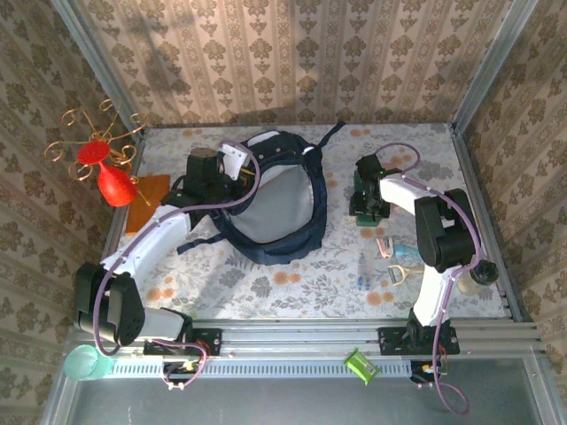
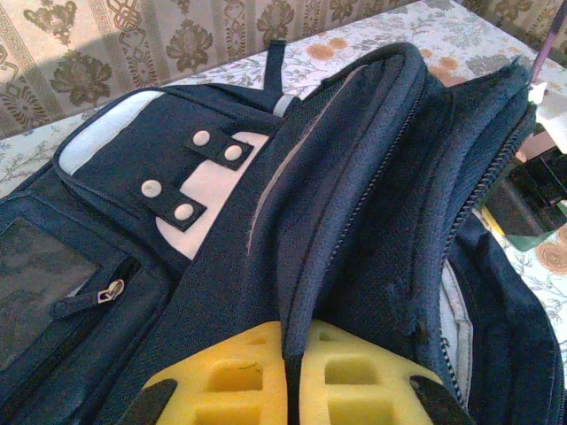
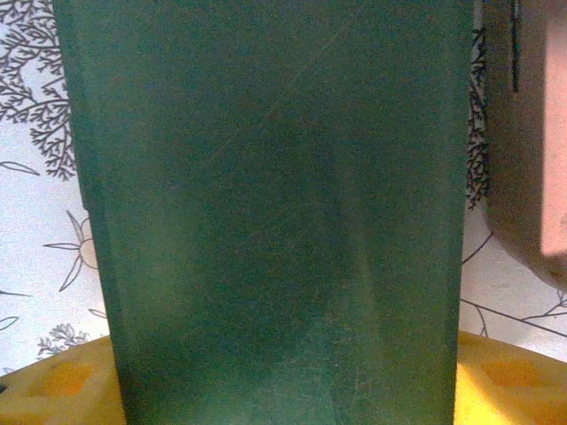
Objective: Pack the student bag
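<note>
The bag's opening is wide open. My right gripper should lift the green box over the bag's rim and let it drop onto the grey lining [image 1: 280,197] from a little above.
The student bag [image 1: 270,199], a large navy backpack, lies in the middle of the table with its mouth gaping and its grey lining showing. My left gripper [image 1: 210,177] is at the bag's left rim. In the left wrist view the yellow pads [image 2: 235,372] are shut on a ridge of the bag's navy fabric [image 2: 301,292], beside white patches with snaps [image 2: 190,186]. My right gripper [image 1: 368,202] is to the right of the bag, over a dark green box [image 1: 361,190]. In the right wrist view the green box [image 3: 275,221] stands between the yellow fingers [image 3: 514,385], which press on both its sides.
A red vase on a gold wire stand [image 1: 108,173] and an orange sheet [image 1: 146,202] sit at the left. Scissors and small items [image 1: 390,264] lie near the right arm's base. A pinkish object [image 3: 532,133] lies beside the box. Patterned walls close in three sides.
</note>
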Controlling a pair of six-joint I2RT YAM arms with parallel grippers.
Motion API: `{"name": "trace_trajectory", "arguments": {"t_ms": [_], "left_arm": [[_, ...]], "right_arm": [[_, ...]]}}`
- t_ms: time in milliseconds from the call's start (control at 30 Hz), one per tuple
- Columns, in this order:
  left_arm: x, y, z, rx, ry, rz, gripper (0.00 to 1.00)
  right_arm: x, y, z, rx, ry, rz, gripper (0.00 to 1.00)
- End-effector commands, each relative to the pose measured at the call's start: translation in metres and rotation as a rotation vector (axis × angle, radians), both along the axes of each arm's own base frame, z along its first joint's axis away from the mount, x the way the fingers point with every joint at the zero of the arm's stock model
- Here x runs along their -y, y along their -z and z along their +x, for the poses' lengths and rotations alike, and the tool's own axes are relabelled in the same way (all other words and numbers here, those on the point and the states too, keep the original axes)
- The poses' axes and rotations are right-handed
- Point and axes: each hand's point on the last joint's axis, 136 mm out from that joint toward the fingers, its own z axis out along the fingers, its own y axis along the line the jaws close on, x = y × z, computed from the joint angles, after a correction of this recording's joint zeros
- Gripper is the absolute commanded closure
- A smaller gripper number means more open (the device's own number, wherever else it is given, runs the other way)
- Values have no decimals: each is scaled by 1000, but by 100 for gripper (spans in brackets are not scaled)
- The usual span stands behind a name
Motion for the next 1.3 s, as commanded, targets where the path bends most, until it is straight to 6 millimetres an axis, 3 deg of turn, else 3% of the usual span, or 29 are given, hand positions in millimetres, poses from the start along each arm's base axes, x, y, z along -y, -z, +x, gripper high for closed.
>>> {"name": "trace_trajectory", "arguments": {"t_ms": [0,167,267,333,500,600,833,1033,1267], "left_arm": [[-1,-25,7,61,-44,-77,100],[-3,-35,11,33,-86,-178,100],[-2,-47,11,52,-69,-223,100],[0,-56,11,63,-55,-242,100],[12,-80,7,78,9,-310,100],[16,-97,6,79,27,-357,100],[22,-140,-2,123,76,-422,100],[25,-144,-1,114,82,-440,100],[30,-153,3,91,89,-513,100]], "right_arm": [[-21,-23,-2,69,-34,105,51],[-49,-80,-36,210,-96,233,53],[-84,-107,-68,233,-220,315,54],[-118,-125,-88,236,-344,376,54],[-184,-134,-103,170,-511,484,54],[-209,-133,-94,143,-524,544,54],[-249,-115,-47,102,-449,605,54],[-255,-115,10,269,-238,580,46],[-281,-111,56,395,-81,566,29]]}}
